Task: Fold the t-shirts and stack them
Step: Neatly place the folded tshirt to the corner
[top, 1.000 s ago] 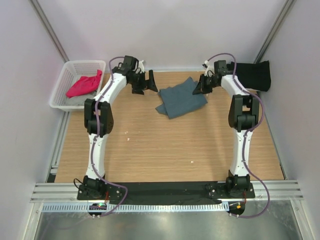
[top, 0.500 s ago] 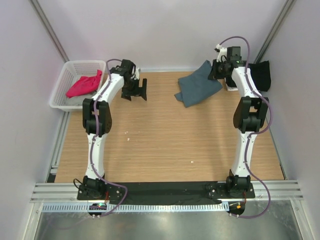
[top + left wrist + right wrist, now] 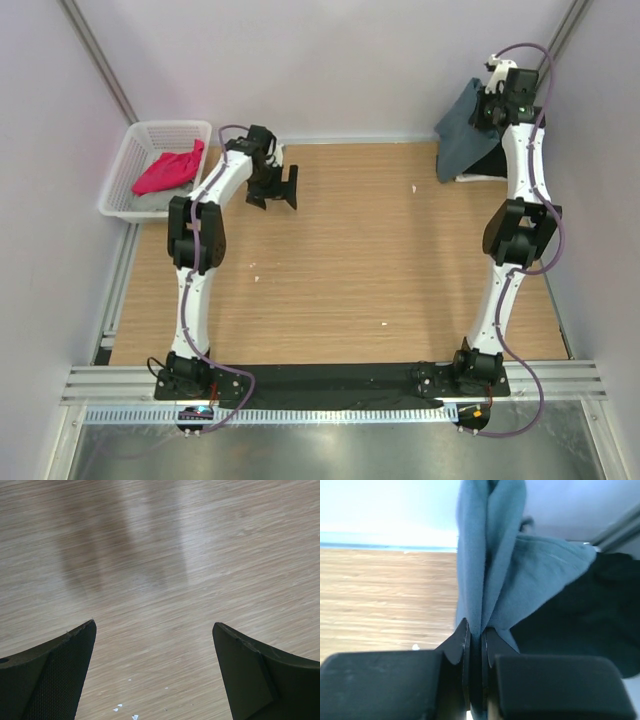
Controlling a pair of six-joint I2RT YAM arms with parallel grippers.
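I will next move my right gripper down and to the right in its wrist view and release the blue-grey t-shirt over the black t-shirt (image 3: 492,163) (image 3: 585,625), which lies uncovered below on that side.
My right gripper (image 3: 487,112) is shut on the slate blue-grey t-shirt (image 3: 460,138) and holds it lifted at the back right corner. The shirt hangs down over the black t-shirt (image 3: 492,163), which is partly hidden beneath it. In the right wrist view the blue-grey cloth (image 3: 490,555) is pinched between the jaws of my right gripper (image 3: 476,637), with the black t-shirt (image 3: 585,625) at the right. My left gripper (image 3: 275,187) is open and empty above bare wood at the back left; it also shows in the left wrist view (image 3: 154,630). The magenta-pink t-shirt (image 3: 168,168) lies on the light grey t-shirt (image 3: 160,202).
The white mesh basket (image 3: 127,165) holding the pink and grey shirts stands at the back left, on the wooden table (image 3: 340,270). White walls and metal posts close in the back and sides.
My right gripper has carried the blue-grey t-shirt from the back middle of the table up and right, over the black t-shirt. My left gripper has moved slightly towards me and stayed open.
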